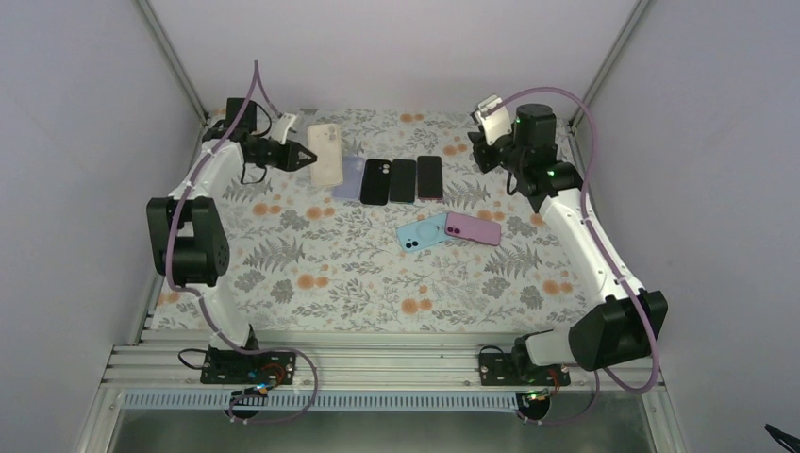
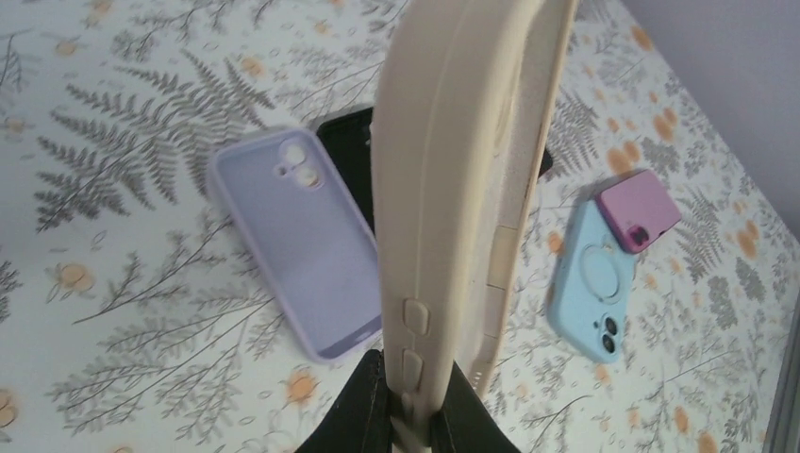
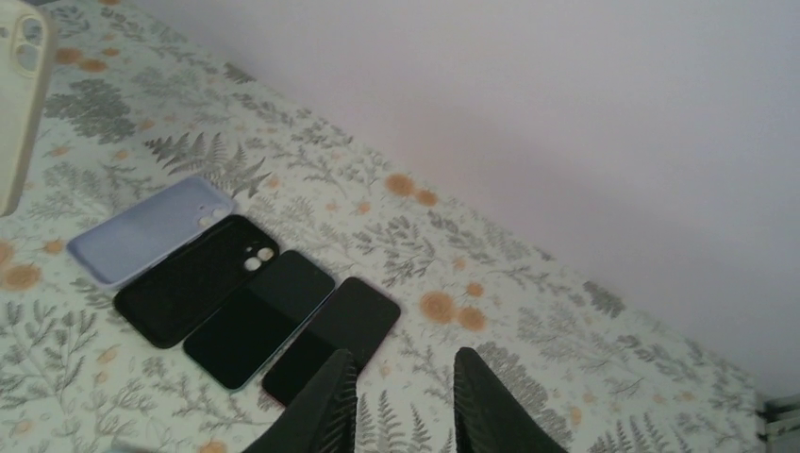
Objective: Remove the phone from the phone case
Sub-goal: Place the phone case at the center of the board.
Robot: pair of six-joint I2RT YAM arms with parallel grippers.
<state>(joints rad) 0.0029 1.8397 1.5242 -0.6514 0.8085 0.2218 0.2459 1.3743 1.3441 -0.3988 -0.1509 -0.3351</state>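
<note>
My left gripper brings the cream case, empty of any phone, down onto the bare tabletop (image 1: 316,192) (image 2: 193,283) beside the lavender case below and releases it next.
My left gripper (image 1: 307,157) (image 2: 412,406) is shut on a long side edge of a cream phone case (image 1: 325,151) (image 2: 453,170). It holds the case upright above the back left of the table, and the inside looks empty. My right gripper (image 1: 479,159) (image 3: 404,359) hangs open with nothing between its fingers, just right of two bare dark-screened phones (image 3: 259,316) (image 3: 332,335) lying side by side. The same cream case (image 3: 21,85) shows at the left edge of the right wrist view.
A lavender case (image 1: 349,176) (image 2: 297,236) and a black case (image 1: 375,181) (image 3: 193,278) lie inside up, left of the phones. A blue-cased phone (image 1: 422,232) (image 2: 590,283) and a pink-cased one (image 1: 474,227) (image 2: 640,209) lie mid-table. Walls close in the back and sides.
</note>
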